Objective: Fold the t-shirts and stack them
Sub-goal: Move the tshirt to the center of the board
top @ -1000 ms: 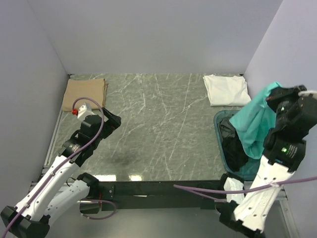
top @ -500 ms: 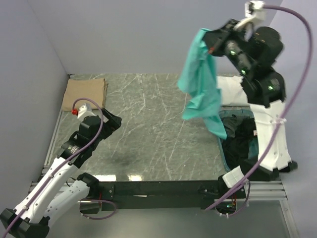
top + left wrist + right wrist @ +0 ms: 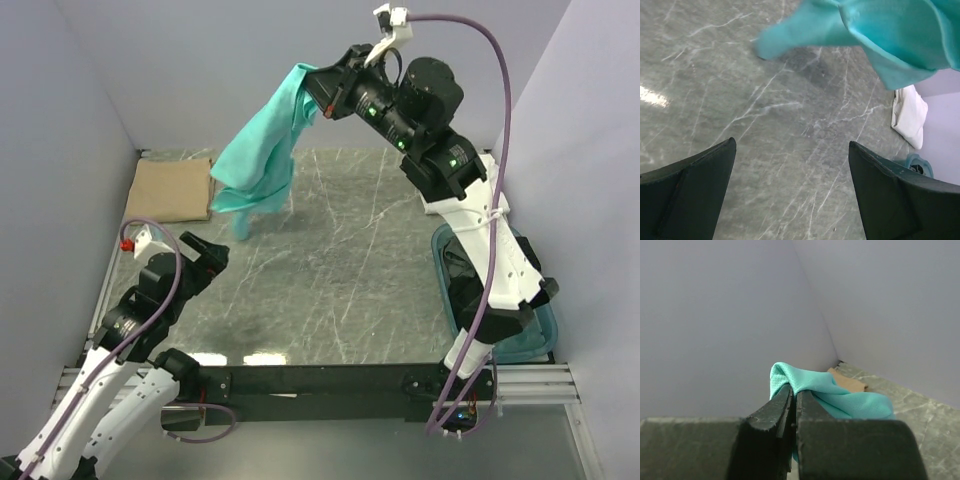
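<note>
The bare marble by the tub lies below and to the right in the top view, so my right gripper needs to move down there next and let go of the teal t-shirt's edge.
A teal t-shirt [image 3: 258, 165] hangs crumpled in the air over the far left-middle of the table, its lowest corner just above the marble top. My right gripper [image 3: 312, 88] is raised high and shut on the shirt's upper edge; in the right wrist view the cloth [image 3: 840, 395] bunches out past the closed right gripper [image 3: 794, 390]. A folded tan t-shirt [image 3: 172, 190] lies at the far left corner. A folded white t-shirt [image 3: 910, 117] lies at the far right. My left gripper [image 3: 205, 255] hovers low at the near left, open and holding nothing [image 3: 792, 145], with the teal t-shirt [image 3: 880, 30] ahead of it.
A blue-green plastic tub [image 3: 540, 335] stands at the near right, mostly hidden behind the right arm. Grey walls close in the table on three sides. A black rail runs along the near edge.
The right arm lifted the teal t-shirt out of the tub and swung it up and leftward across the table. The left arm drew back slightly toward the near left, still open.
</note>
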Motion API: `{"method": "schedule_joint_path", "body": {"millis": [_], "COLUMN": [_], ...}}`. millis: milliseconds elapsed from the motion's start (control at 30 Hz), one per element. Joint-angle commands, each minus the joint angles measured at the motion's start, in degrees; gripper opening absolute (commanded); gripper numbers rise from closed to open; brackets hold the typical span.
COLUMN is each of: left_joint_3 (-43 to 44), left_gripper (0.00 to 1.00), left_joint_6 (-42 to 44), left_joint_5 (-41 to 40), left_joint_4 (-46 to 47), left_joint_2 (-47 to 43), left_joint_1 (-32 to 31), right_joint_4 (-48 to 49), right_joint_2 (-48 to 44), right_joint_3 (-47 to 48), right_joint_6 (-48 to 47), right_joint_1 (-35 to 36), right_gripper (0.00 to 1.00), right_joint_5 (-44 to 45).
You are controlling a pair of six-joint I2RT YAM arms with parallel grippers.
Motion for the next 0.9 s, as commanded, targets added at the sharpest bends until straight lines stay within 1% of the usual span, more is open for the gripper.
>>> {"method": "schedule_joint_path", "body": {"millis": [0, 67, 100, 133, 167, 200, 233, 267, 300, 333, 367, 400, 433, 467, 500, 533, 600, 667, 733, 767, 800, 833, 867], "left_joint_3": [1.25, 1.07, 0.98, 0.81, 0.63, 0.46, 0.28, 0.19, -0.07, -0.25, -0.51, -0.77, -0.86, -0.95, -1.13, -1.13, -1.21, -1.39, -1.65, -1.74, -2.44, -2.71, -2.97], "left_gripper": [0.99, 0.99, 0.99, 0.99, 0.99, 0.99, 0.99, 0.99, 0.99, 0.99, 0.99, 0.99, 0.99, 0.99, 0.99, 0.99, 0.99, 0.99, 0.99, 0.99, 0.99, 0.99, 0.99], "left_joint_6": [-2.26, -2.96, -3.05, -3.22, -3.57, -3.67, -4.01, -4.28, -4.63, -4.89, -5.24, -5.94, -6.30, -6.74, -7.26, -7.27, -8.49, -9.20, -10.52, -10.78, -10.87, -10.61, -9.74], "left_joint_5": [-3.11, -3.64, -3.73, -3.82, -3.99, -4.17, -4.17, -4.26, -4.08, -4.00, -4.00, -4.00, -3.91, -3.82, -3.73, -3.38, -3.55, -4.95, -6.10, -6.89, -6.98, -6.55, -4.46], "left_joint_4": [-3.95, -4.65, -4.83, -5.00, -5.09, -5.09, -5.27, -5.18, -5.10, -5.01, -5.09, -5.01, -5.09, -5.01, -5.01, -4.57, -4.65, -4.74, -5.01, -4.48, -3.78, -3.08, -0.46], "left_joint_2": [-1.60, -2.22, -2.31, -2.22, -2.05, -2.04, -1.44, -0.99, -0.47, 0.76, 1.55, 2.34, 4.18, 5.24, 6.29, 8.48, 10.60, 13.24, 15.18, 15.70, 16.06, 17.02, 17.46], "left_joint_1": [-0.11, -0.02, -0.02, -0.11, -0.11, -0.11, -0.02, -0.02, -0.02, -0.11, -0.02, -0.02, -0.11, -0.02, -0.11, -0.02, -0.02, -0.02, 0.15, 0.33, 0.68, 1.98, 3.13], "right_joint_4": [3.94, 2.80, 2.45, 2.27, 2.00, 2.00, 1.92, 1.65, 1.48, 1.47, 0.95, 0.51, 0.07, -1.41, -2.12, -2.74, -2.31, -1.08, 2.16, 5.31, 6.56, 7.09, 6.49], "right_joint_2": [-5.98, -8.71, -11.25, -12.40, -14.24, -14.70, -14.88, -14.79, -14.01, -13.48, -12.95, -11.73, -11.19, -10.40, -10.13, -10.22, -12.22, -14.51, -19.25, -22.14, -23.30, -23.84, -23.41], "right_joint_3": [-9.37, -16.87, -24.65, -28.73, -36.51, -40.07, -43.50, -46.58, -51.57, -53.71, -56.60, -57.50, -58.12, -58.21, -57.95, -57.60, -57.68, -58.56, -61.63, -64.60, -65.76, -66.56, -66.65], "right_joint_6": [-1.56, -1.66, -1.22, 0.35, 2.89, 4.39, 5.63, 6.68, 7.30, 7.05, 6.79, 5.74, 5.21, 4.68, 3.80, 3.62, 3.44, 3.35, 3.44, 2.92, 1.35, 0.72, 0.28], "right_joint_1": [0.26, -0.52, -2.18, -3.59, -7.52, -9.91, -12.28, -14.91, -16.85, -20.01, -20.91, -21.35, -21.70, -21.71, -21.62, -21.71, -21.53, -21.53, -20.05, -18.91, -14.54, -11.89, -9.25], "right_gripper": [0.00, 0.00, 0.00, 0.00, 0.00, 0.00, 0.00, 0.00, 0.00, 0.06, 0.13, 0.21, 0.57, 0.74, 0.85, 0.87, 0.88, 0.89, 0.89, 0.89, 0.90, 0.90, 0.90], "right_joint_5": [7.05, 11.99, 14.71, 14.65, 13.17, 13.16, 9.07, 7.46, 6.14, 5.86, 6.64, 7.52, 11.71, 13.58, 14.47, 15.43, 15.44, 13.34, 10.53, 10.00, 10.69, 11.83, 12.79]}}
